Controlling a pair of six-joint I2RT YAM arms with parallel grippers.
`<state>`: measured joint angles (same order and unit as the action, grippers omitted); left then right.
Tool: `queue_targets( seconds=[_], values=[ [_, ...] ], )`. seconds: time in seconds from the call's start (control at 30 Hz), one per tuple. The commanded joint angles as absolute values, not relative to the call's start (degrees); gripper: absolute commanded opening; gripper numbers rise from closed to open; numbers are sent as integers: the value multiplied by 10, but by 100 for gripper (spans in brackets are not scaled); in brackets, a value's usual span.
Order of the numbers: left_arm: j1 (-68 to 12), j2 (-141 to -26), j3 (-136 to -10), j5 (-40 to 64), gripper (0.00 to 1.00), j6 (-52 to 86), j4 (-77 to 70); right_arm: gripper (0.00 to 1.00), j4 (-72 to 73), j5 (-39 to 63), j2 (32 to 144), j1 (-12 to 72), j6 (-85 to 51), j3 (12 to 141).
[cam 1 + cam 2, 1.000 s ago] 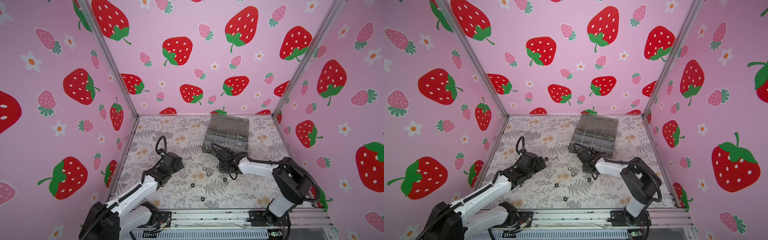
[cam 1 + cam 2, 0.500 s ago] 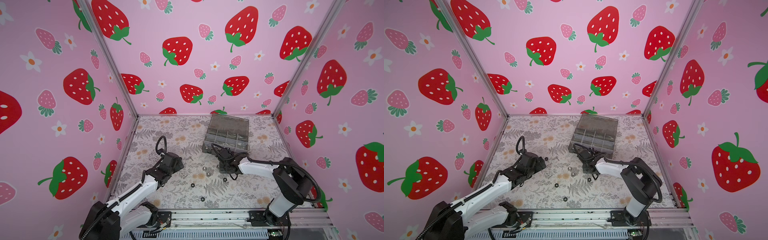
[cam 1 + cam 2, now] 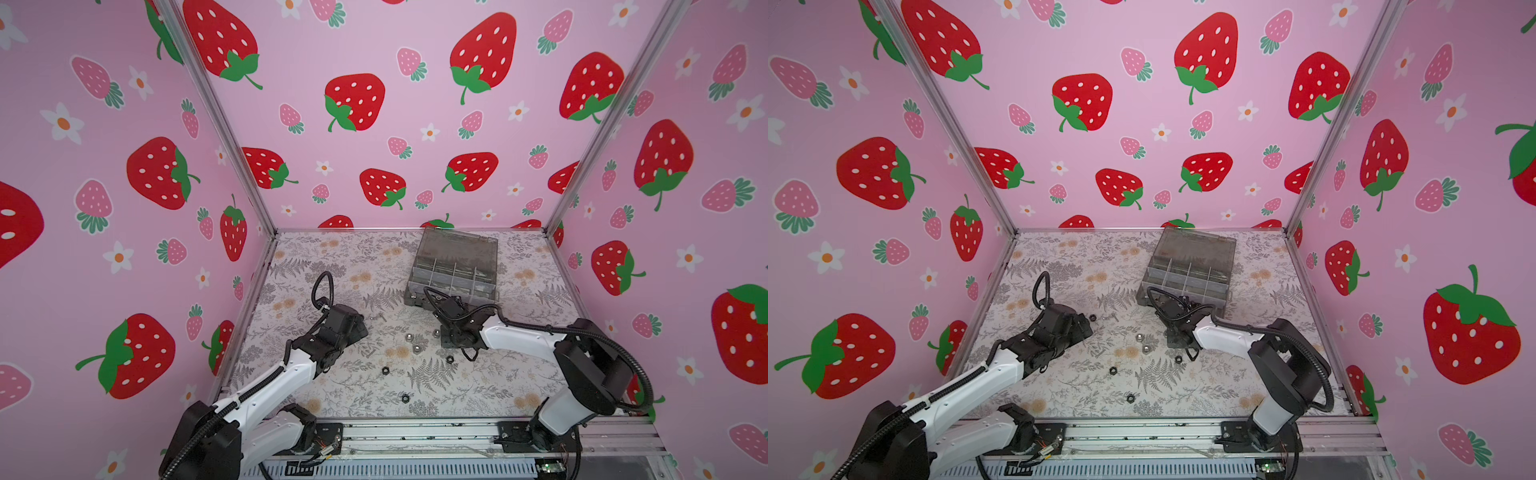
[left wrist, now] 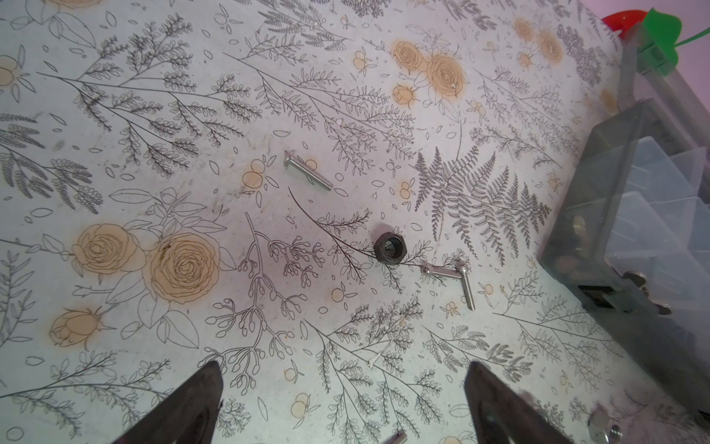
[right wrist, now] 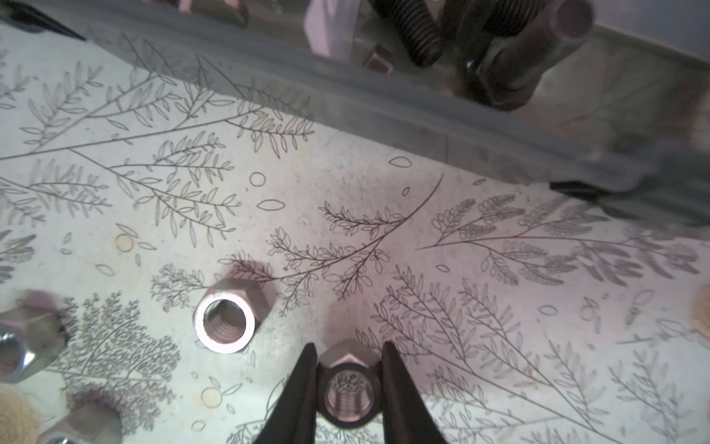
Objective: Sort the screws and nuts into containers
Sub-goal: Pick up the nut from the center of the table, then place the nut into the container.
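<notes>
My right gripper lifts the hex nut over the organiser's front side next and releases it. The end section (image 3: 485,286) farthest from my left gripper lies outward past that side.
My right gripper (image 5: 349,348) is shut on a small hex nut (image 5: 347,392), low over the table beside the organiser's front wall (image 5: 384,103). A silver nut (image 5: 226,321) lies close by, with others (image 5: 23,346) further off. In both top views the right gripper (image 3: 454,340) points down in front of the grey organiser box (image 3: 455,270), its lid raised. My left gripper (image 4: 344,365) is open and empty over the table. Ahead of it lie a black nut (image 4: 391,248) and silver screws (image 4: 307,175) (image 4: 466,288).
More loose parts lie on the floral table top: silver nuts (image 3: 408,336) (image 3: 417,350), black nuts (image 3: 385,370) (image 3: 405,399) (image 3: 449,358). Pink strawberry walls enclose three sides. A metal rail (image 3: 415,432) runs along the front edge.
The right jaws have closed a little further onto the nut. The left arm has not visibly moved, but the right arm's elbow has shifted slightly to the right.
</notes>
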<state>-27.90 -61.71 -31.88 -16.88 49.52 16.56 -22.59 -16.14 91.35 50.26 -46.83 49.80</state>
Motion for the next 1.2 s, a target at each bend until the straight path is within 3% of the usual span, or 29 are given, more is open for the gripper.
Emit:
queue_targets(
  seconds=[0.0,0.23,0.53,0.83,1.17],
  values=[
    [-276,-615,-344,-176,99,498,176,3,-264,-197,880,504,-471,520],
    [-275,-608,-343,-178,99,497,176,3,-276,-249,842,473,-451,554],
    [-276,-607,-347,-176,99,493,173,3,-248,-277,834,372,-396,582],
    [-276,-610,-347,-178,99,496,173,4,-217,-259,888,286,-337,624],
    [-276,-619,-353,-176,99,494,173,8,-192,-226,979,247,-304,674]
  ],
)
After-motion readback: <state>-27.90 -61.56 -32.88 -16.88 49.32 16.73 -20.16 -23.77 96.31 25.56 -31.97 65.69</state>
